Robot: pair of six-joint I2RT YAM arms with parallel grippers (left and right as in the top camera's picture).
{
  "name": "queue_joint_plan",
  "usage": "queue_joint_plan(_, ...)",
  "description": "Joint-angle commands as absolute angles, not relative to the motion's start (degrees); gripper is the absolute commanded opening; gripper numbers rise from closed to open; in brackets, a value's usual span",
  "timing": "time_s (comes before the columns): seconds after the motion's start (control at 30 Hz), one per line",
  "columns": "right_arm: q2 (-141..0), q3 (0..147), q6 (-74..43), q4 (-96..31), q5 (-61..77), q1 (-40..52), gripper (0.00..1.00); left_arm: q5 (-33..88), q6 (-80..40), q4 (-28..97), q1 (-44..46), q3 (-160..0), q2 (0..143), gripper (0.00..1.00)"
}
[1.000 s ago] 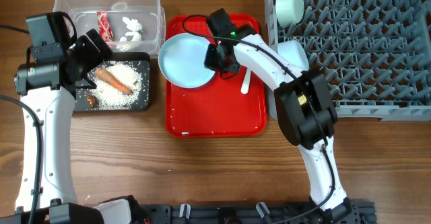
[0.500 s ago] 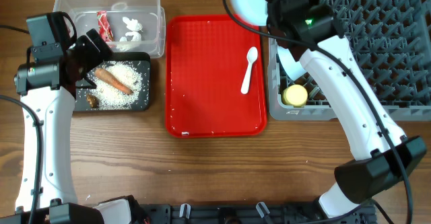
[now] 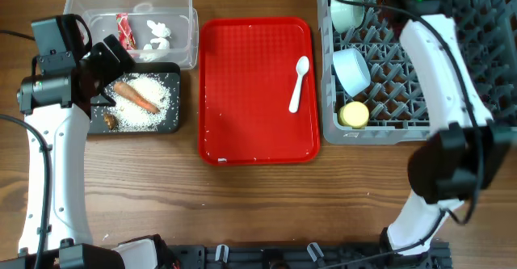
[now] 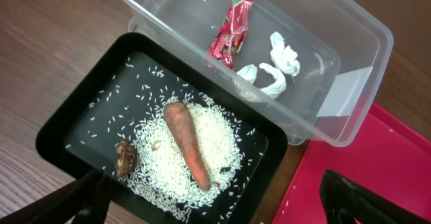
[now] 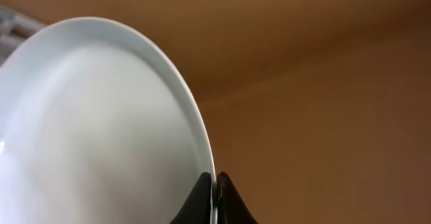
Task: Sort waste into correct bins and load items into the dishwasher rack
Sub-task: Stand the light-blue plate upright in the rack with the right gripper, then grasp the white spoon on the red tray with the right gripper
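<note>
The plate is already on edge to fit between the far wires of the grey rack below, so the right gripper should next lower it and let go of the plate's rim.
My right gripper (image 5: 215, 192) is shut on the rim of the light-blue plate (image 5: 101, 130), held on edge; in the overhead view the plate is mostly out of sight, over the far part of the grey dishwasher rack (image 3: 452, 75). The rack holds a pale green bowl (image 3: 347, 6), a light-blue bowl (image 3: 353, 69) and a yellow cup (image 3: 354, 114). The white spoon (image 3: 298, 81) lies on the red tray (image 3: 250, 132). My left gripper (image 4: 222, 210) is open and empty above the black tray (image 4: 74, 126), which holds the carrot (image 4: 187, 143), rice (image 4: 222, 150) and brown scrap (image 4: 125, 157). The clear tub (image 4: 350, 69) holds the red wrapper (image 4: 231, 29) and tissue (image 4: 273, 69).
The right arm (image 3: 432, 51) stretches across the rack's right half to the top of the overhead view. The left arm (image 3: 56, 140) stands along the table's left side. Bare wood lies in front of the trays.
The right arm lifted the plate off the red tray and carried it right and away over the rack, out of the overhead view. The left arm has not moved.
</note>
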State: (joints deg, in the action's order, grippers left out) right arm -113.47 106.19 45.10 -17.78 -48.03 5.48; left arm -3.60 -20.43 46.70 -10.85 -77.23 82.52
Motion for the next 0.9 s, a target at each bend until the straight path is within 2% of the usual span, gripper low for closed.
queue_joint_plan(0.0,-118.83,106.21,55.68,-14.13,-46.24,5.54,0.04,-4.16,-19.70,46.59,-11.16,-77.60,82.63,1.00)
queue_joint_plan(0.27,-124.95,106.21,55.07,-13.02,-38.39,5.61,0.04,-4.16,-19.70,46.59,-11.16,-77.60,82.63,1.00)
queue_joint_plan(0.3,-124.95,106.21,53.36,-12.67,-37.98,5.61,0.09,-4.16,-19.70,46.59,-11.16,-77.60,82.63,1.00)
queue_joint_plan(0.37,-124.95,106.21,47.99,-12.36,-37.45,5.61,0.61,-4.16,-19.70,46.59,-11.16,-77.60,82.63,1.00)
queue_joint_plan(0.4,-124.75,106.24,44.29,-12.25,-37.41,5.61,1.00,-4.16,-19.70,46.59,-11.16,-77.60,82.63,1.00)
queue_joint_plan(0.5,-120.68,106.28,35.14,-15.07,-37.08,6.59,1.00,-4.16,-19.70,46.59,-11.16,-77.60,82.63,1.00)
queue_joint_plan(0.6,-113.01,106.28,25.74,-22.44,-26.92,8.86,1.00,-4.16,-19.70,46.59,-11.16,-77.60,82.63,1.00)
queue_joint_plan(0.63,-110.19,106.28,20.25,-26.04,-20.67,9.93,1.00,-4.16,-19.70,46.59,-11.16,-77.60,82.63,1.00)
queue_joint_plan(0.67,-106.74,106.28,7.86,-31.03,-7.94,11.46,1.00,-4.16,-19.70,46.61,-11.16,-77.60,82.63,1.00)
queue_joint_plan(0.73,-104.22,106.28,-1.26,-36.12,9.19,12.84,1.00,-4.16,-19.73,46.61,-11.16,-77.60,82.63,1.00)
queue_joint_plan(0.77,-104.16,106.26,-3.20,-38.20,22.81,13.45,0.97,-4.16,-19.73,46.63,-11.16,-77.60,82.63,1.00)
queue_joint_plan(0.8,-105.41,106.26,-4.03,-39.90,28.86,14.46,0.83,-4.16,-19.70,46.63,-11.16,-77.60,82.63,1.00)
queue_joint_plan(0.87,-108.77,106.26,-11.11,-44.84,21.74,17.82,0.82,-4.16,-19.70,46.63,-11.16,-77.60,82.63,1.00)
